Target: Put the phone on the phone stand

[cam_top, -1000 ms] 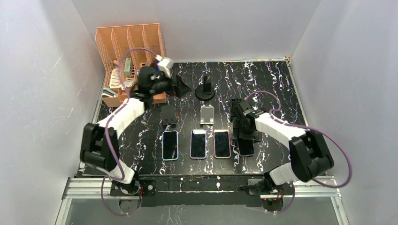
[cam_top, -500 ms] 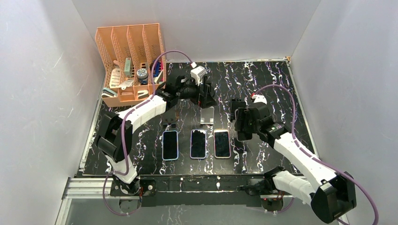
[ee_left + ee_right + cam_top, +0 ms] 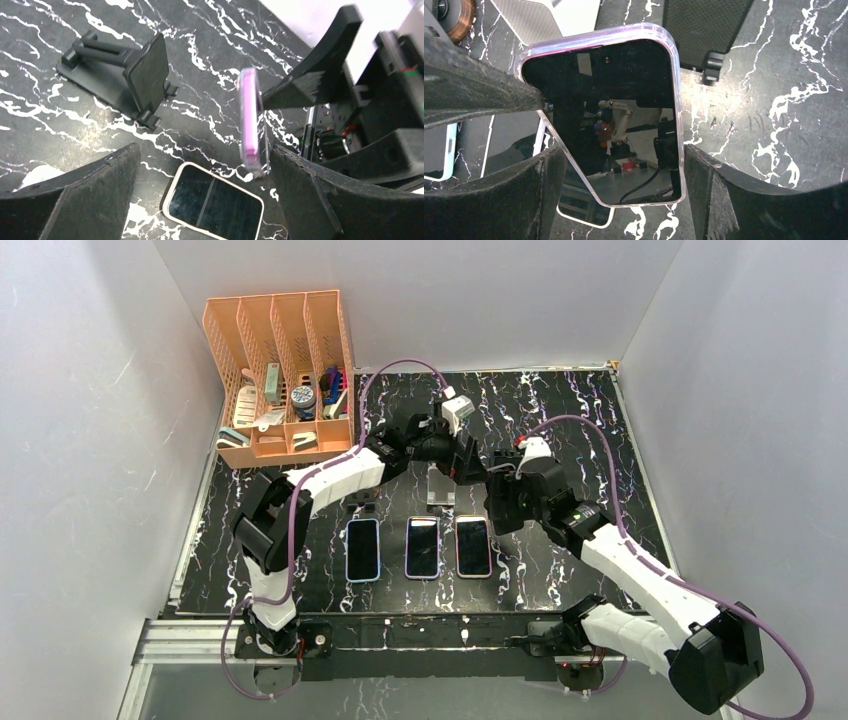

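Note:
My left gripper shifts toward the right in the left wrist view next and closes across the phone's pink edge (image 3: 251, 142), because it sits off-centre beside one finger of that gripper.
My right gripper (image 3: 624, 152) is shut on a black phone in a clear pink case (image 3: 624, 90), one finger on each long edge, and holds it above the table. In the left wrist view the phone (image 3: 250, 120) shows edge-on and upright. My left gripper (image 3: 204, 150) is open wide, with its right finger (image 3: 320, 200) close beside the phone. In the top view the left gripper (image 3: 478, 468) and right gripper (image 3: 497, 502) meet at the table's centre. A white stand (image 3: 440, 485) and a black stand (image 3: 145, 75) stand nearby.
Three phones lie in a row at the front: (image 3: 362, 548), (image 3: 423, 546), (image 3: 473, 545). Another black stand (image 3: 358, 487) is half hidden under the left arm. An orange organizer (image 3: 222, 350) with small items stands at the back left.
My right gripper lifted the phone off the table and carried it up and left. My left arm swung from the organizer to the centre, beside the phone.

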`<state>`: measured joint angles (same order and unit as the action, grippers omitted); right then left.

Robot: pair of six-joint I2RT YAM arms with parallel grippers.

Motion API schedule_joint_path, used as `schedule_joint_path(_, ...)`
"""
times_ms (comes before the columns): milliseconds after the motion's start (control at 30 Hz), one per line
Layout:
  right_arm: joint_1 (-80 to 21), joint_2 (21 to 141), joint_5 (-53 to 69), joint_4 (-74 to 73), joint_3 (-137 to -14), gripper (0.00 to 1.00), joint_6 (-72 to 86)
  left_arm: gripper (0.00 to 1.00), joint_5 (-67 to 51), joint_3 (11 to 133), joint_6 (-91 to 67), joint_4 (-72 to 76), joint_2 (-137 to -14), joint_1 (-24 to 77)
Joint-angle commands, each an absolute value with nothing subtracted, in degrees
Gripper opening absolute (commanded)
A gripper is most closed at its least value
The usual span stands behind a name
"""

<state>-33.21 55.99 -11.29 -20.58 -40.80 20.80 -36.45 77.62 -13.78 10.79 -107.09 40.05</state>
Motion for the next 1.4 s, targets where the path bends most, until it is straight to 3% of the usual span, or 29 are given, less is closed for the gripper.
schedule_joint_path(0,-35.0,56.8,-11.1,-14.0,-44.4,0.5,19.7,0.98,-40.6,78.1,-18.0,18.1,-106.5,39.5)
schedule_joint_path(100,-36.0,57.7,-11.5,-13.6,-44.4,0.5,19.4,0.95,-41.1,77.7,-19.1,20.1,-106.7,39.6)
schedule_joint_path(300,-37.5,58.0,-12.5,-13.2,-45.1,0.5,18.3,0.62,-44.3,78.3,-19.4,20.3,-108.0,39.6)
schedule_joint_path(633,-38.1,58.1,-13.1,-12.8,-46.3,0.51,17.3,0.73,-46.3,81.2,-13.8,11.3,-108.9,39.5)
schedule_joint_path(733,-38.3,58.1,-13.1,-12.7,-46.4,0.51,17.2,0.58,-46.6,81.1,-13.4,10.8,-108.8,39.5)
schedule_joint_path(867,-38.5,58.2,-12.7,-12.4,-46.6,0.51,17.1,0.04,-47.7,79.7,-14.9,13.7,-108.6,39.5)
schedule_joint_path(900,-38.6,58.2,-12.6,-12.3,-46.8,0.51,16.9,0.0,-48.3,79.2,-15.5,14.9,-108.6,39.5)
schedule_joint_path(1133,-38.7,58.8,-13.0,-10.4,-47.5,0.55,14.6,0.0,-52.2,76.0,-19.4,22.9,-107.9,39.5)
schedule_joint_path(1200,-38.6,58.8,-13.6,-9.7,-48.5,0.65,13.7,0.0,-51.9,75.4,-19.5,23.8,-107.1,39.3)
schedule_joint_path(1300,-38.6,58.0,-13.5,-11.4,-51.4,0.94,11.6,0.0,-51.8,75.0,-21.4,27.4,-105.4,38.1)
schedule_joint_path(1367,-38.1,56.6,-9.7,-11.4,-53.1,0.99,7.2,0.0,-52.2,74.7,-24.0,30.6,-104.1,36.6)
